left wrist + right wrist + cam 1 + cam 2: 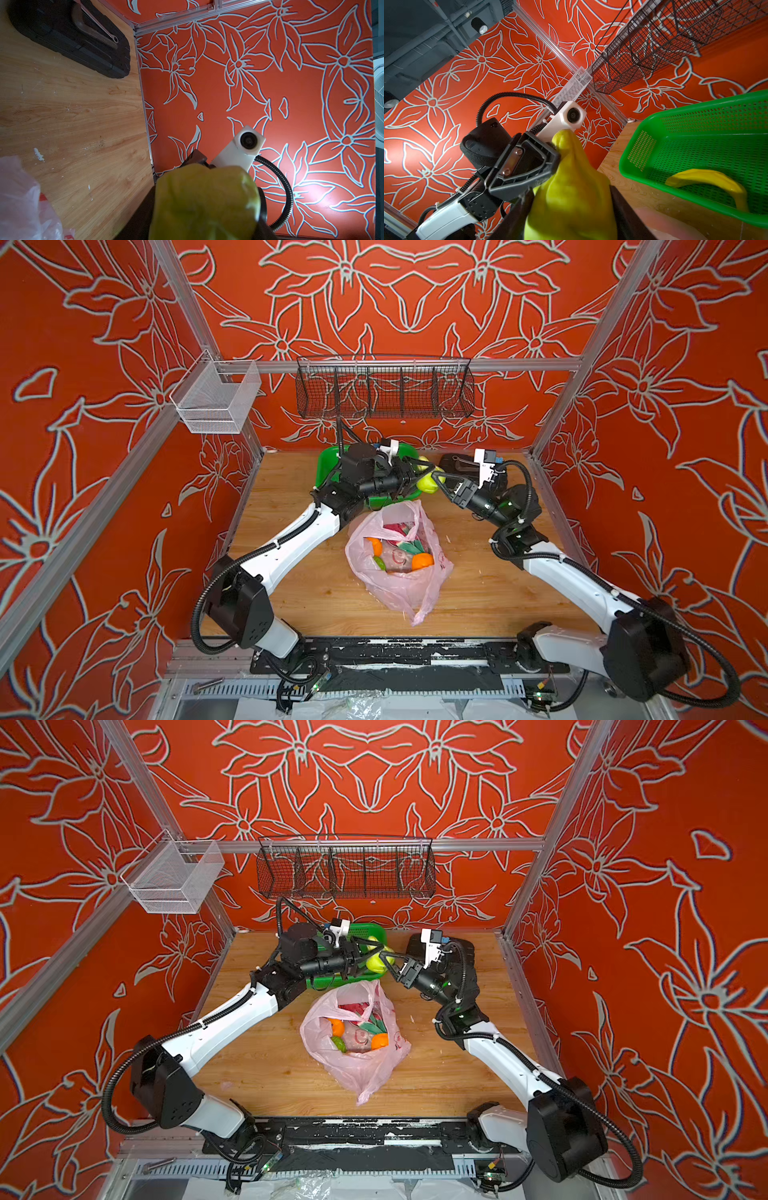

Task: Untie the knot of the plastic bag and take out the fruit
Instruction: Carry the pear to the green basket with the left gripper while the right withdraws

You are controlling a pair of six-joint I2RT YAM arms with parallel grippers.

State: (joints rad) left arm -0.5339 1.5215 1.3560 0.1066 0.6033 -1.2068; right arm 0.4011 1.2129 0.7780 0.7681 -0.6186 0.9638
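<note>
I will tilt my left gripper down next, lower into the basket end nearer the mesh bin (pixel 328 467) and release the fruit, as the green basket already holds a banana.
A yellow-green fruit (pixel 428 486) (pixel 376 964) hangs over the right end of the green basket (pixel 327 466), held between both arms. My left gripper (pixel 422 479) is shut on it; the fruit (pixel 205 203) fills the bottom middle of that wrist view. My right gripper (pixel 438 485) grips the fruit (pixel 571 187) from the opposite side, a finger against each flank. The pink plastic bag (pixel 399 585) (pixel 357 1065) lies mid-table with its mouth open, showing an orange (pixel 422 561), a green piece (pixel 379 562) and a pink-red dragon fruit (pixel 399 529). No knot shows.
A banana (pixel 708 176) lies in the green basket (pixel 695 145). A black case (pixel 457 464) (pixel 68 35) sits at the back right. A black wire basket (pixel 384 389) hangs on the back rail and a white mesh bin (pixel 216 402) on the left side rail.
</note>
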